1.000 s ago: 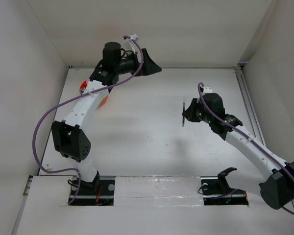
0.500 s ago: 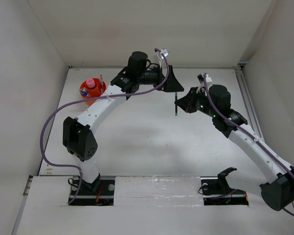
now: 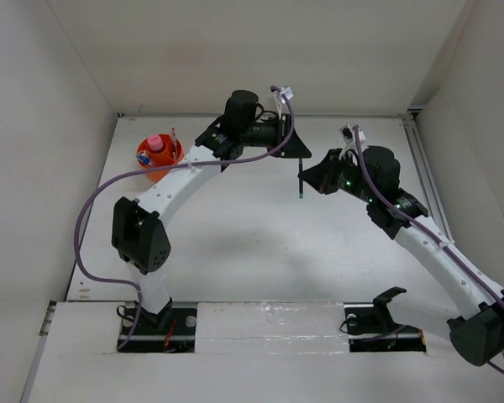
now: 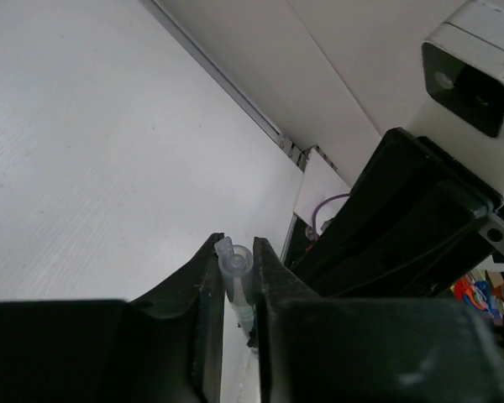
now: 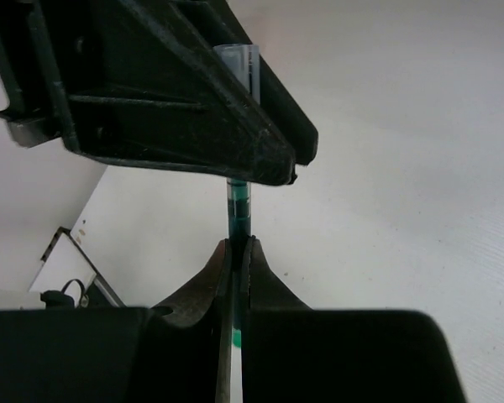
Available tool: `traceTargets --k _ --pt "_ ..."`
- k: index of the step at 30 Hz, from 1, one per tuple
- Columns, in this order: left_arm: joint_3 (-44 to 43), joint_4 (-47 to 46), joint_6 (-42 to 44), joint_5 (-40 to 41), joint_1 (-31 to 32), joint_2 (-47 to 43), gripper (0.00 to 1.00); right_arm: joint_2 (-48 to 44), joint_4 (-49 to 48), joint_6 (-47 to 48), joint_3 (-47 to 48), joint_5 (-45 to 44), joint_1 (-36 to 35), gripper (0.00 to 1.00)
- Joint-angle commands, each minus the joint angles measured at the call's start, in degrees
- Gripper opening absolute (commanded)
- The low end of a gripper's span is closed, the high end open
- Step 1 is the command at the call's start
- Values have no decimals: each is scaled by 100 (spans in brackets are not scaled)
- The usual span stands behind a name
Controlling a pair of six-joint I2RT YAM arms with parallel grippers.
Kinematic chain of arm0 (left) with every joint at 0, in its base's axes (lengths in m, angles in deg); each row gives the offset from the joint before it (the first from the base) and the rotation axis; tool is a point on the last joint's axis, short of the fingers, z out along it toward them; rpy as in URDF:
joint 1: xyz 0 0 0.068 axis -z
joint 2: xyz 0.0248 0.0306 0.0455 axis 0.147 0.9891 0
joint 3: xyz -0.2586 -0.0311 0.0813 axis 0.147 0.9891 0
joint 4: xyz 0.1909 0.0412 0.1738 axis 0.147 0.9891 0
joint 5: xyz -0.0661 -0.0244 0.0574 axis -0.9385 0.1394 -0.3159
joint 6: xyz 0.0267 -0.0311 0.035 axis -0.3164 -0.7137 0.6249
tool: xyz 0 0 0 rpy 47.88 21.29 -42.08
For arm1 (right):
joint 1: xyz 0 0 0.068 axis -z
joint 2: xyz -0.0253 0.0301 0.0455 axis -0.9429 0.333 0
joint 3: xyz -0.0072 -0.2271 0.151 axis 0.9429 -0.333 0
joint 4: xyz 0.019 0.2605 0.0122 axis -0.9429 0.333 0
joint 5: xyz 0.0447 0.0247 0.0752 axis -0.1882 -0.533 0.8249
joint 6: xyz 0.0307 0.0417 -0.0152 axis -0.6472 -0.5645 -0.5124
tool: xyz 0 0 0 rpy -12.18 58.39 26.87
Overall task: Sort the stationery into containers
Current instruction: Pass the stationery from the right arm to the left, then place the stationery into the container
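My left gripper has the dark green pen. It needs to swing over the orange cup [image 3: 170, 162] next, turning outward, and then lower the pen beside the red-white pen.
A dark green pen [image 3: 300, 181] hangs upright in the air over the middle of the table. My right gripper [image 3: 312, 181] is shut on its green barrel [image 5: 238, 206]. My left gripper [image 3: 300, 154] has closed from the other side on the pen's clear top end [image 4: 234, 270], which sits between both fingers. In the right wrist view the left fingers [image 5: 185, 109] lie across the pen just above my right gripper [image 5: 238, 248]. At the far left stands the orange cup [image 3: 170, 162], which holds a pink tube [image 3: 154, 143] and a thin red-white pen [image 3: 175, 137].
White walls enclose the table on the left, back and right. A metal rail [image 3: 422, 168] runs along the right edge. The right arm's black wrist housing [image 4: 403, 218] fills the right of the left wrist view.
My left arm swung right to the pen and its jaws closed on the pen's top. My right arm carried the pen up and toward the left.
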Motion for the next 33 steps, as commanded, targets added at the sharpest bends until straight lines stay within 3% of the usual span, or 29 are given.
traceTargets --k 1,2,3,4,5,6,8,11,15,19,25,28,33 --pt "-231 -173 128 60 -5 -15 6 -142 -743 -112 146 450 -59 0" --pt "-292 -173 128 60 -5 -15 0 -142 -805 -112 146 528 -59 3" --pt "-293 -173 128 130 -5 -15 0 -142 -805 -112 85 529 -59 38" --pt "-354 -173 128 322 -5 -15 0 -221 -805 -112 84 442 -59 56" --pt "-441 -78 232 454 -5 -15 0 -282 -805 -112 -12 250 -59 66" --pt "-547 36 346 621 -5 -15 0 -335 -805 -112 -134 109 -59 86" --pt "-845 616 740 1469 -5 38 0 -520 -744 -112 -249 -112 -59 100" --pt "-1417 1240 1146 2404 -74 169 0 -651 -490 10 -382 -445 -7 100" --pt "-1760 1391 1805 4141 -382 389 0 -915 -24 159 -601 -684 107 100" --pt "-2443 1531 2377 4928 -865 872 0 -1240 196 265 -742 -632 108 100" --pt "-3105 1734 2186 5219 -1990 1523 0 -1714 601 380 -1014 -552 108 100" --pt "-2860 1542 2071 5140 -2482 1523 0 -1908 654 380 -1146 -465 108 100" --pt "-2369 1330 2070 5605 -2764 1576 0 -1909 531 257 -1287 -87 108 100"
